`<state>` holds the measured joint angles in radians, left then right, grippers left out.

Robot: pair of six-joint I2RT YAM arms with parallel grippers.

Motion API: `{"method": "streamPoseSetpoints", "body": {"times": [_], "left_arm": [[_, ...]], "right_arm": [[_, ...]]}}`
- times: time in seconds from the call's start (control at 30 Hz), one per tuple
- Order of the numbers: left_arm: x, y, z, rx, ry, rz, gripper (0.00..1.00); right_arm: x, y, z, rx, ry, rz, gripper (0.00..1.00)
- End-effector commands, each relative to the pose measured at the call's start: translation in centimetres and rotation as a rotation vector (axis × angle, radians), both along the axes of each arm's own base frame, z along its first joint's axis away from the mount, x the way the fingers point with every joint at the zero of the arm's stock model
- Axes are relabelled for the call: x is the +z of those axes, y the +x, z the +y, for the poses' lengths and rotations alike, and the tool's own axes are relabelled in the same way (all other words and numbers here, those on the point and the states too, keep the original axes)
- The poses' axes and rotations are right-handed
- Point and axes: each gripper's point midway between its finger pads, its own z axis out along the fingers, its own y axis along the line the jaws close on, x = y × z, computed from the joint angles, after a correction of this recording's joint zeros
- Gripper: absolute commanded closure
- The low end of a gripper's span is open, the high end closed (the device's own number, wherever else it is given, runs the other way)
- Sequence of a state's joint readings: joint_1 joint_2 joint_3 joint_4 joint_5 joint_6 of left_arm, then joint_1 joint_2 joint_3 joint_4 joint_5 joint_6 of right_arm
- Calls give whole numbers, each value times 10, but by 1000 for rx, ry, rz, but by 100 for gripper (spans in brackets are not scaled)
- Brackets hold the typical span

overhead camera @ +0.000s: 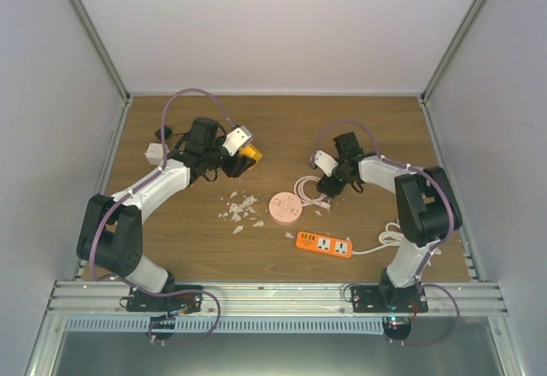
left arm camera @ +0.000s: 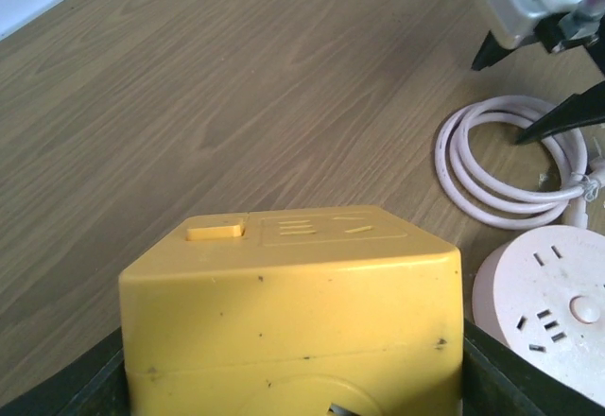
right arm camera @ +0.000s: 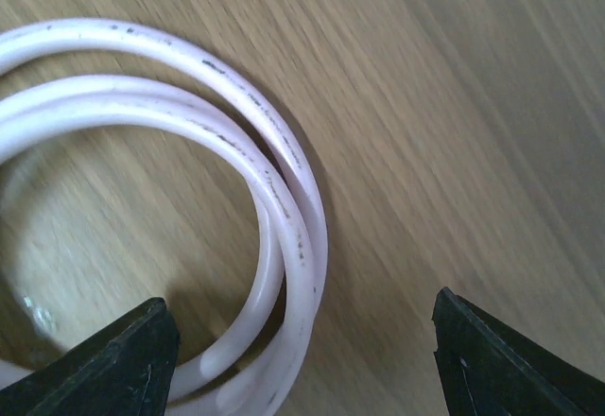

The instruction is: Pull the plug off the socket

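My left gripper has clear wood beyond the white scraps below it and to its left in the top view, so I should lower the cube across and let go of it.
A yellow socket cube fills the lower part of the left wrist view, and my left gripper is shut on its sides. Seen from above, the cube is held at the back left of the table by the left gripper. No plug can be made out on the cube's visible faces. My right gripper is open, its black fingertips either side of a coiled white cable on the wood. From above, the right gripper is over that coil.
A round pink socket lies mid-table beside white scraps. An orange power strip with a white cord lies near the right arm's base. A small white block sits at the far left. Walls enclose the table.
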<state>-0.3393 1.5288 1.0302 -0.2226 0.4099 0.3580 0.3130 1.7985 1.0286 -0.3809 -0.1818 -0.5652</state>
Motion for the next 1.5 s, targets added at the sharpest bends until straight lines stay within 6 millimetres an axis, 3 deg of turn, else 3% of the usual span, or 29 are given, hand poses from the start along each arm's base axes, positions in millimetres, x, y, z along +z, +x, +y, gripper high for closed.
{"method": "streamPoseSetpoints", "body": {"times": [0.0, 0.43, 0.77, 0.9, 1.3, 1.47], "left_arm": [[11, 1, -4, -18, -36, -31, 65], [3, 1, -3, -18, -22, -12, 65], [-4, 2, -3, -19, -16, 1, 65], [-6, 1, -2, -23, -5, 0, 65], [-15, -1, 15, -6, 110, -13, 65], [-14, -6, 36, 5, 164, -2, 65]], "right_arm": [[-16, -21, -43, -34, -79, 64, 26], [-18, -32, -135, -193, -78, 84, 27], [-6, -36, -189, -251, -104, 67, 26], [12, -27, -185, -251, -48, 48, 25], [108, 16, -131, -169, 309, -28, 16], [132, 36, -92, -129, 429, -67, 15]]}}
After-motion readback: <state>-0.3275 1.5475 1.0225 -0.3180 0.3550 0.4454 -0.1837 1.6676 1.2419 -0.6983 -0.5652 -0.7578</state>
